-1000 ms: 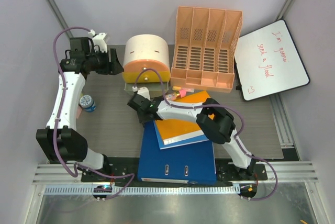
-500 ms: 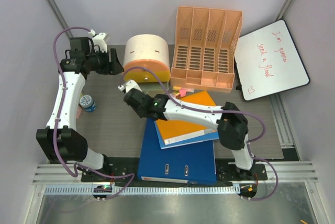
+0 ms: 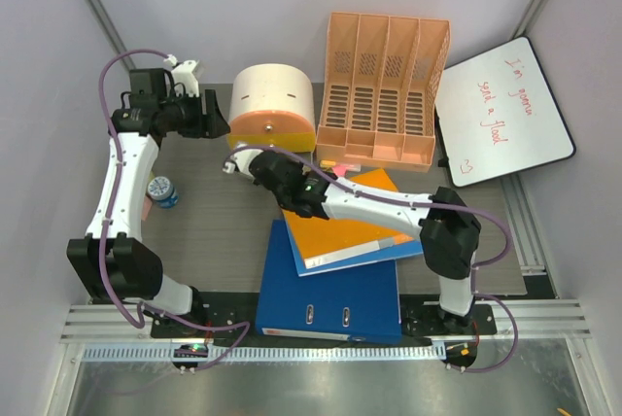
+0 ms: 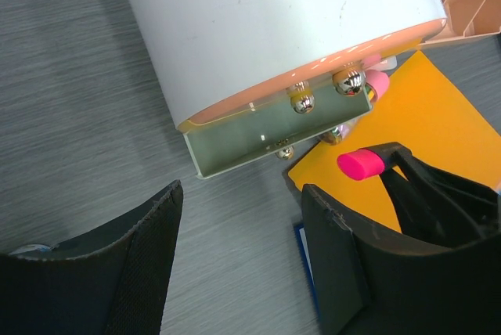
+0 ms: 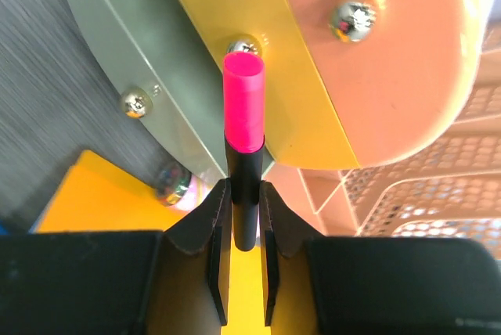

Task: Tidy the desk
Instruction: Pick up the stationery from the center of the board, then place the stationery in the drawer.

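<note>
The grey-green drawer is open and empty, so my right gripper should next move down toward the container (image 3: 273, 105), bring the black marker over the drawer and open.
The dark grey desk (image 3: 209, 231) carries everything. My right gripper (image 5: 244, 210) is shut on a black marker with a pink cap (image 5: 244, 116). It holds the marker close in front of the round white and orange container (image 3: 273, 105), at the container's grey-green metal drawer (image 5: 133, 45). In the top view the right gripper (image 3: 264, 169) is just below the container. My left gripper (image 3: 210, 117) is open and empty at the container's left side. In the left wrist view the left gripper (image 4: 243, 261) hovers over bare desk, with the marker's pink cap (image 4: 361, 163) to its right.
An orange file rack (image 3: 384, 90) stands at the back. A whiteboard with red writing (image 3: 502, 110) lies at the right. An orange notebook (image 3: 340, 226) lies on a blue binder (image 3: 326, 294) near the front. A small blue-capped bottle (image 3: 162, 190) stands at the left.
My right gripper has moved away from the notebook toward the container's front, carrying the marker. The left arm has not moved.
</note>
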Controlling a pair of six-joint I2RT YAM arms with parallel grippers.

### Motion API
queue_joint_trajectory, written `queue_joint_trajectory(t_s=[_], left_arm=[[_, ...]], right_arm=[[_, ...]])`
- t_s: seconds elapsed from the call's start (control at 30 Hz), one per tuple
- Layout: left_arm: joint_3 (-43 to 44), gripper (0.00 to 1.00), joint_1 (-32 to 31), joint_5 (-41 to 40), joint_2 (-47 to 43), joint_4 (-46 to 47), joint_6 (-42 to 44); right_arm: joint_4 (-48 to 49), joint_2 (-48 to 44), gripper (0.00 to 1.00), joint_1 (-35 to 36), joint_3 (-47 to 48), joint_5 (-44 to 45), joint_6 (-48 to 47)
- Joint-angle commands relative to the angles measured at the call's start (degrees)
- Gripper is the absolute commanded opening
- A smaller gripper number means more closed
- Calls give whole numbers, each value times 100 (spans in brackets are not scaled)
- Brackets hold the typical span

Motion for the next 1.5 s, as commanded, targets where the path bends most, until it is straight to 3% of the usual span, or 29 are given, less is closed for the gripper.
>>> queue_joint_trajectory(t_s=[0.0,0.47,0.8,0.9,1.03,1.17,1.27,1.47], left_arm=[[244,63,24,80,64,47,23],[209,63,33,1,117,109,66],[226,63,50,18,160,153,40],[226,63,50,45,134,144,31],[226,63,41,45,143,127,31],[200,63,41,45,108,144,40],[208,63,50,45,116,144,31],[209,63,41,97,152,162,-39]], right_arm=[[1087,104,18,78,-197,385,-1798],[1291,904,21,-27,373,60,-2459],[1274,1045,50,-142,514,60,-2160],[1326,931,51,-168,471,227,-2002],[1187,510,50,-378,462,411,-1064],[232,-228,47,-861,234,832,1005],[-552,-728,46,-1388,-143,405,2203],[-950,-1266,43,-2110,-1067,-1,3104]])
